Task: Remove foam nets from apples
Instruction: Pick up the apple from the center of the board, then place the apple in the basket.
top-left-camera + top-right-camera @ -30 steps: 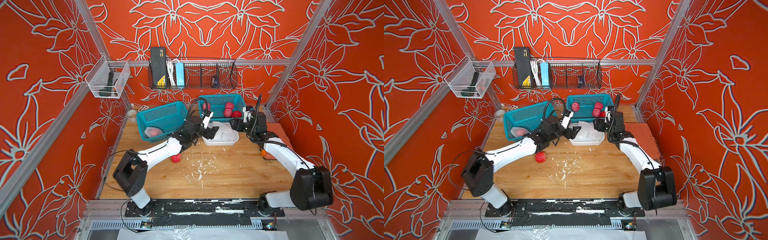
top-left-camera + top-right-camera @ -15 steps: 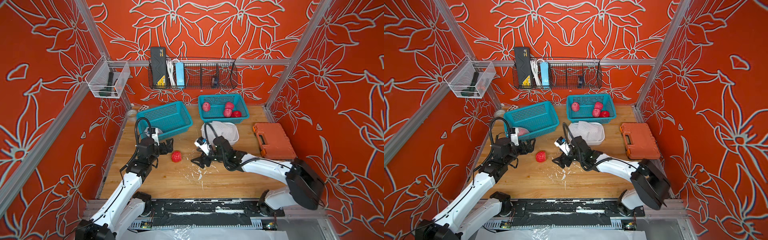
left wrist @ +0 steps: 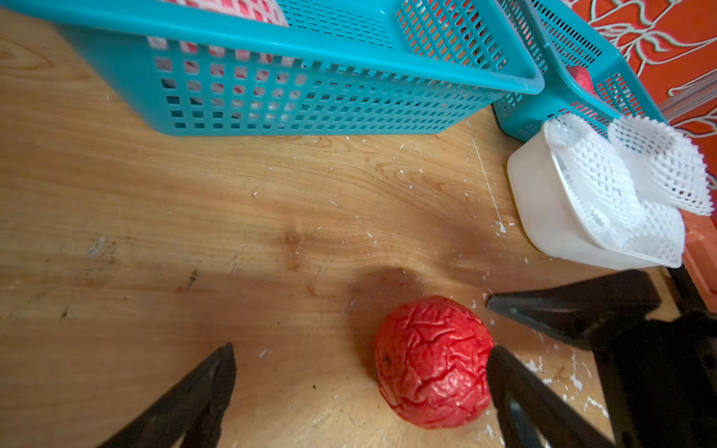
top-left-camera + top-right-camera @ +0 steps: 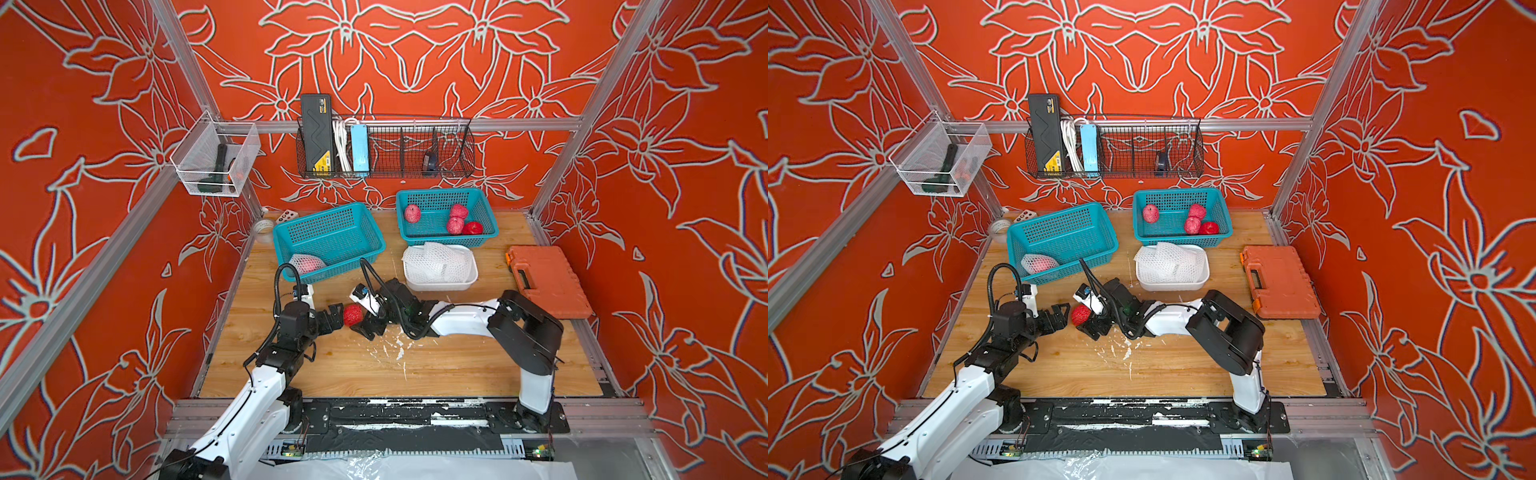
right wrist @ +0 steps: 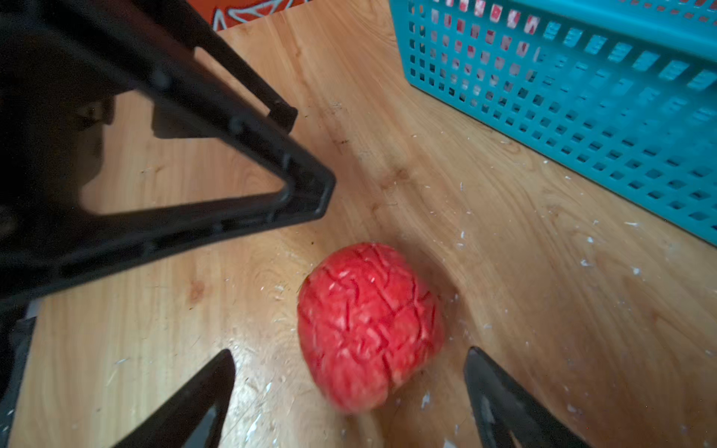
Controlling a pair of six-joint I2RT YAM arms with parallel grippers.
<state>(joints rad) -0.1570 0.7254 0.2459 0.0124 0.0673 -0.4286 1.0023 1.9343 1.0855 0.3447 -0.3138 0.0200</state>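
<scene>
Next, my right gripper eases farther over the bare red apple (image 4: pixel 353 314) (image 5: pixel 368 326) toward the left gripper and closes on the apple's sides, because it already lies between my open fingers.
A bare red apple (image 4: pixel 353 314) (image 4: pixel 1080 314) with a wrinkled skin lies on the wooden table. My left gripper (image 4: pixel 336 318) (image 3: pixel 361 351) is open at its left side, one fingertip (image 3: pixel 500 364) right against the apple (image 3: pixel 432 362). My right gripper (image 4: pixel 365 321) (image 5: pixel 349 353) is open on the opposite side, with the apple (image 5: pixel 368 326) between its fingers and untouched by them. An apple in a white foam net (image 4: pixel 305 262) lies in the left teal basket (image 4: pixel 332 232). Loose foam nets (image 4: pixel 436 259) fill the white tray (image 4: pixel 440 286). Several apples (image 4: pixel 455 224) sit in the right teal basket (image 4: pixel 446 241).
An orange case (image 4: pixel 548 282) lies at the table's right edge. White foam crumbs (image 4: pixel 395 349) are scattered in front of the grippers. A tape roll (image 4: pixel 264 227) sits at the back left corner. A wire rack (image 4: pixel 386 149) hangs on the back wall.
Both arms have come forward from the white tray to the bare apple and now flank it. Both grippers have opened wider.
</scene>
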